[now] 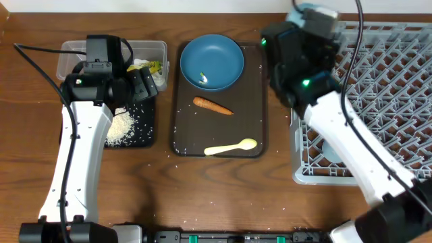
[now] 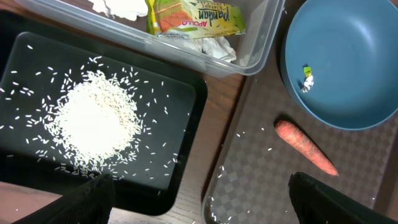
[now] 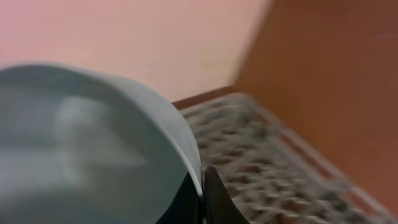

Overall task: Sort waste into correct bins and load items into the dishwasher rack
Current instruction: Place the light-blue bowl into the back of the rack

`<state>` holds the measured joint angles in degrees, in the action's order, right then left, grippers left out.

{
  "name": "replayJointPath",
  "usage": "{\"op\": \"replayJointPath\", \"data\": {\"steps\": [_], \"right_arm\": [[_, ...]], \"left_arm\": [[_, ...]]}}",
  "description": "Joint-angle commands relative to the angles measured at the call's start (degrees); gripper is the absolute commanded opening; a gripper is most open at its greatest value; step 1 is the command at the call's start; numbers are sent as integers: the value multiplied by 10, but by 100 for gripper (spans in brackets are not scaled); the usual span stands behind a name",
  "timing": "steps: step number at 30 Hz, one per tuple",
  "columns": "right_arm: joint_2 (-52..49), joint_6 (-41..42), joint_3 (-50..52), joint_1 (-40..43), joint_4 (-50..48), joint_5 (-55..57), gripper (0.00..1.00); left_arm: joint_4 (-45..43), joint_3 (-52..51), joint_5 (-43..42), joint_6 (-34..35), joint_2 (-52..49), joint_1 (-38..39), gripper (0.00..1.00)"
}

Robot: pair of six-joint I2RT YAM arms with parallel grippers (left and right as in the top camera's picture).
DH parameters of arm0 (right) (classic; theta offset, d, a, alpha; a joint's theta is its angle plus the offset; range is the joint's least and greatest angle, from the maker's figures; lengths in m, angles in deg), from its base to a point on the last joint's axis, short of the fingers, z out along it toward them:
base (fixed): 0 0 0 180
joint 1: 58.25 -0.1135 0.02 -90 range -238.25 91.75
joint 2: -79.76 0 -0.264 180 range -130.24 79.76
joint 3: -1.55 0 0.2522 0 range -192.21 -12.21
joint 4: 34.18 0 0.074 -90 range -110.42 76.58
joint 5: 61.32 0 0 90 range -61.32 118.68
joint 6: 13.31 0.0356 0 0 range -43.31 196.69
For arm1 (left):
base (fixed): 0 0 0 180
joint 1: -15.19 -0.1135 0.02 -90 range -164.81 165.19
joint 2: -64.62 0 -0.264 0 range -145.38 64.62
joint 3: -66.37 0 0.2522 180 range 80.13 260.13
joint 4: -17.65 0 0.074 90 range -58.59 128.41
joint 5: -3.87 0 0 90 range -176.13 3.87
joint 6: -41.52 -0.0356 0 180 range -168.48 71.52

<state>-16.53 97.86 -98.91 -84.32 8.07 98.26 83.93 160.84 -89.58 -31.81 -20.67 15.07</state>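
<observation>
The rack's empty far wires are below my right gripper and to its right in the overhead view. My right gripper needs to move that way next, down, and release.
My left gripper [image 2: 205, 199] hangs open over the gap between the black tray [image 2: 186, 93] and the brown serving tray [image 2: 261, 180], with nothing between its fingers. A pile of rice [image 2: 93, 121] lies in the black tray. The clear tub [image 2: 249, 62] holds the snack wrapper [image 2: 196, 18] and tissue [image 2: 217, 46]. The carrot [image 1: 212, 106], the dark blue plate [image 1: 212, 62] and the yellow spoon [image 1: 231, 146] lie on the brown tray. My right gripper [image 3: 202, 186] is shut on the rim of the light blue bowl [image 3: 81, 155], held near the far left corner of the dishwasher rack [image 1: 391, 74].
Loose rice grains are scattered on the brown tray [image 1: 253, 94] and on the table by its edge. A small scrap [image 2: 307, 76] sits in the plate. The right arm crosses the rack's left side and hides part of it.
</observation>
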Motion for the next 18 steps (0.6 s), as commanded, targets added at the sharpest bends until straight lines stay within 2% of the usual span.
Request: {"op": "replayJointPath", "data": {"steps": [1, 4, 13, 18], "right_arm": [[-33, -7, 3, 57, -16, 102, 1], [-62, -46, 3, 108, -64, 101, 1], [-164, -240, 3, 211, -263, 96, 1], [-205, -278, 3, 235, -282, 71, 1]], "left_arm": [[2, 10, 7, -1, 2, -2, 92], [2, 10, 7, -1, 2, -2, 92], [2, 10, 7, -1, 2, -2, 92], [2, 10, 7, -1, 2, -2, 92]]}}
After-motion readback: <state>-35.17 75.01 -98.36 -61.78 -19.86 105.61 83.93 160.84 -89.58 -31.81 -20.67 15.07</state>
